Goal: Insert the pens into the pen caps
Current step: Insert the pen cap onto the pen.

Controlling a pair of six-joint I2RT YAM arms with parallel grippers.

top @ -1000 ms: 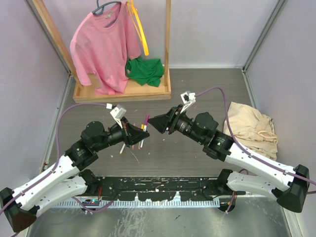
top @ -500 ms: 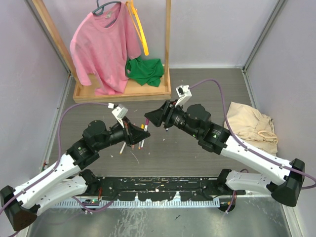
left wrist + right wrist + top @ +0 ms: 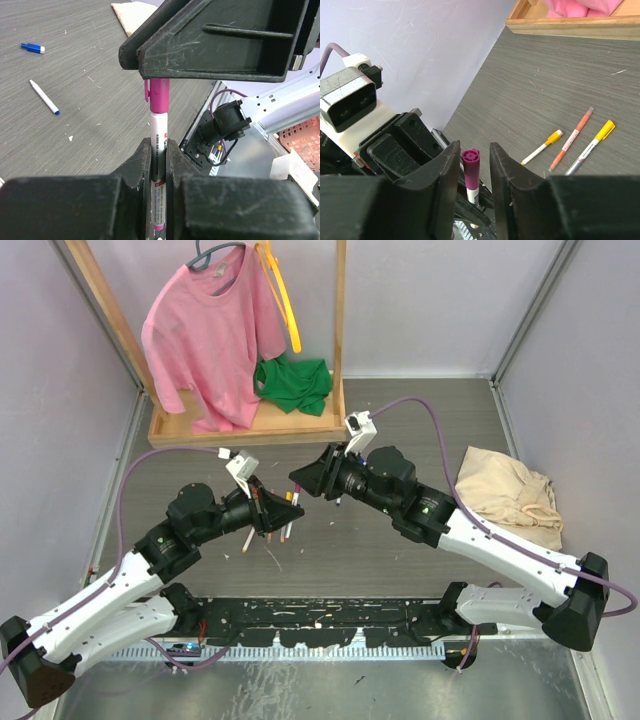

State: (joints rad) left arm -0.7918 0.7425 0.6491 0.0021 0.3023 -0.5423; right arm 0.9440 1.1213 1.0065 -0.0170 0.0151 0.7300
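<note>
I need to tilt my left gripper downward next and lower the magenta pen onto the bare tabletop beside the yellow-capped pens to let it go, since its cap is on.
My left gripper (image 3: pixel 159 146) is shut on a white-barrelled magenta pen (image 3: pixel 159 131) and holds it upright above the table. A magenta pen cap (image 3: pixel 160 97) sits on the pen's upper end. My right gripper (image 3: pixel 472 152) is open; its jaws stand either side of the cap (image 3: pixel 470 167) with a gap on each side. In the top view the two grippers meet at mid-table, left (image 3: pixel 283 508) and right (image 3: pixel 297 480). A blue cap (image 3: pixel 32 47) and a blue-tipped pen (image 3: pixel 44 97) lie apart on the table. Two yellow-capped pens (image 3: pixel 543 146) (image 3: pixel 592 146) and an orange pen (image 3: pixel 571 138) lie side by side.
A wooden rack (image 3: pixel 250 425) with a pink shirt (image 3: pixel 210 330) and a green cloth (image 3: pixel 293 383) stands at the back. A beige cloth (image 3: pixel 510 495) lies at the right. Purple walls close in both sides.
My right arm has moved left and slightly away, bringing its open jaws around the magenta cap on the held pen. The left arm has stayed almost still.
</note>
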